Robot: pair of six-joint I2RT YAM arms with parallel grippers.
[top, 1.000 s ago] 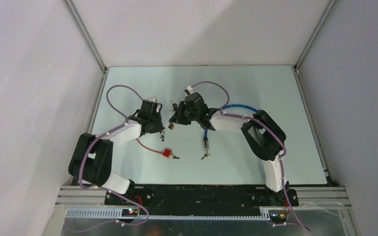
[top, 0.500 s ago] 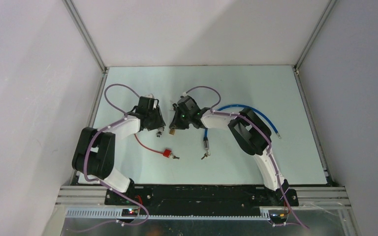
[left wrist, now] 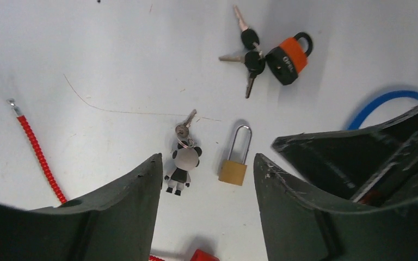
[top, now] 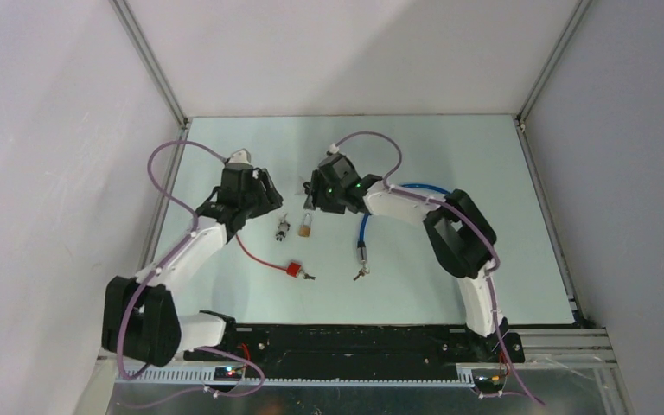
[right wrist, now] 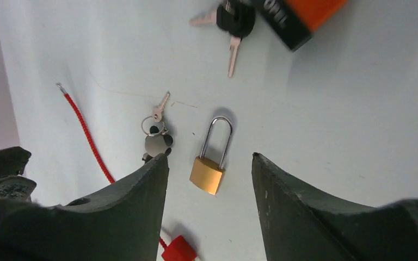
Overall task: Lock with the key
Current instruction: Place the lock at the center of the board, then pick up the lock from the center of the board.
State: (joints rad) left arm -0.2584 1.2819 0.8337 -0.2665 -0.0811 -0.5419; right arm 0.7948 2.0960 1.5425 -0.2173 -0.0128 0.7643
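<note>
The blue cable's part by the lock end [top: 364, 230] is below my right gripper and to its right in the top view, so I will move my right gripper that way and down.
A small brass padlock [top: 308, 226] lies flat on the table, both legs of its shackle running into the body [right wrist: 209, 173]. Just left of it lies the key [left wrist: 183, 128] on a ring with a panda charm [top: 282, 230]. My left gripper [top: 265, 201] hovers to the upper left of them, open and holding nothing; between its fingers [left wrist: 207, 161] I see charm and padlock [left wrist: 233, 170] below. The right gripper [top: 315, 204] hangs just above the padlock, also open and holding nothing [right wrist: 209, 159].
An orange and black padlock [left wrist: 288, 54] with a bunch of keys [left wrist: 247, 51] lies beyond the brass one. A red cable lock [top: 293, 270] and a blue cable [top: 415, 187] with its lock end [top: 362, 252] lie on the table nearer the bases.
Both grippers have opened and drawn apart. The key with the charm and the brass padlock, which they had held together, now lie side by side on the table. The left arm swung back left.
</note>
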